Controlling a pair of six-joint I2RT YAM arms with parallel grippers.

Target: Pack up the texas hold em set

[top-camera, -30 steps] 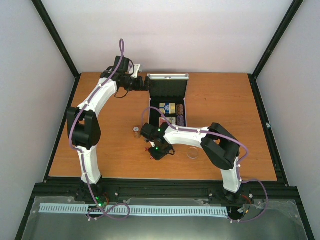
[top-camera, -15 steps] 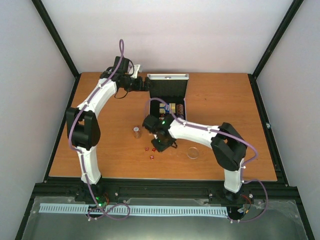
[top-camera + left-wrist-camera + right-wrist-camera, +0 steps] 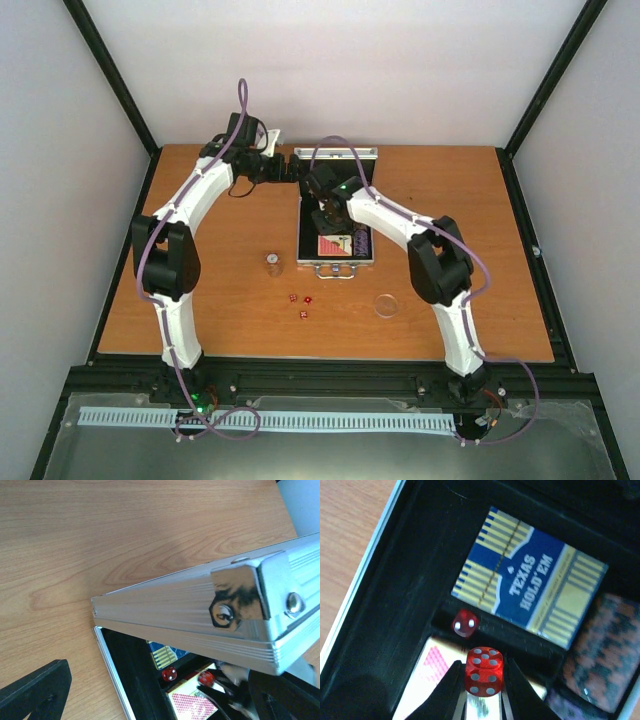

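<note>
I should next lower my right gripper past the red deck's edge into the slot between the decks, as one red die is already there with room beside it.
The silver case lies open at the table's back, its lid upright. In it are a blue card deck, a red-backed deck, patterned chips and one red die. My right gripper is shut on a second red die and holds it over the red deck; it also shows in the left wrist view. My left gripper is at the lid's left corner. One finger stands far from the lid, and the jaws are spread.
Three red dice lie on the table in front of the case. A small chip stack stands to their left. A clear round disc lies to their right. The case handle faces the near side.
My right gripper has moved from the table by the loose dice back into the open case, carrying a red die. My left arm has stayed at the lid.
</note>
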